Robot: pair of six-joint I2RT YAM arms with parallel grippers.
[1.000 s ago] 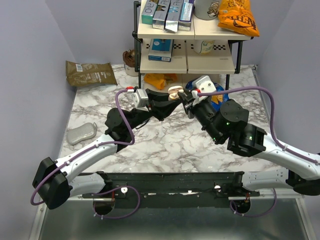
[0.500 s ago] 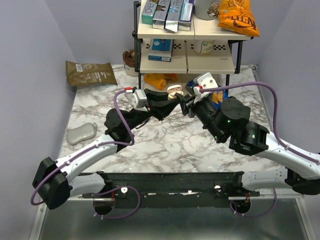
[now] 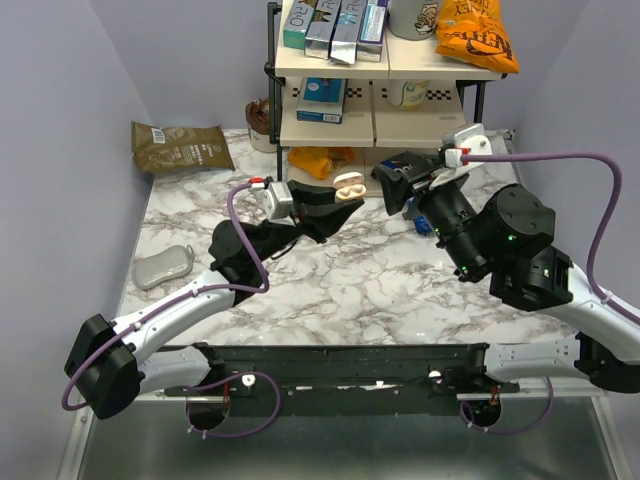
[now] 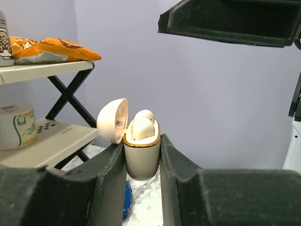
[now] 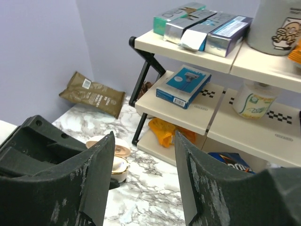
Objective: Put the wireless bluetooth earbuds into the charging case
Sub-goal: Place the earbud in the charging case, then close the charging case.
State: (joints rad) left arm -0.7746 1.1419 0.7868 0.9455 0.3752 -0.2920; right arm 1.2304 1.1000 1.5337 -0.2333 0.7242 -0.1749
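Next, my left gripper will tip its fingers downward and bring the charging case (image 4: 141,157) down onto the clear patch below to release it, since bare marble tabletop lies there.
My left gripper (image 3: 335,200) is shut on the pale beige charging case (image 4: 141,157) and holds it upright above the table. Its hinged lid (image 4: 113,120) stands open to the left. Two cream-white earbuds (image 4: 141,125) sit in the case's gold-rimmed top. The case also shows in the top view (image 3: 348,186) and in the right wrist view (image 5: 116,165). My right gripper (image 3: 398,178) is open and empty, a little to the right of the case and apart from it. No black earbuds show.
A three-tier shelf (image 3: 375,70) with boxes, a cup and an orange snack bag stands at the back. A brown bag (image 3: 180,147) lies back left. A grey pouch (image 3: 163,266) lies at the left. A blue packet (image 3: 424,215) lies under my right arm.
My right gripper has drawn back to the right, away from the case, and its jaws now stand open. My left gripper still holds the open case in the same place.
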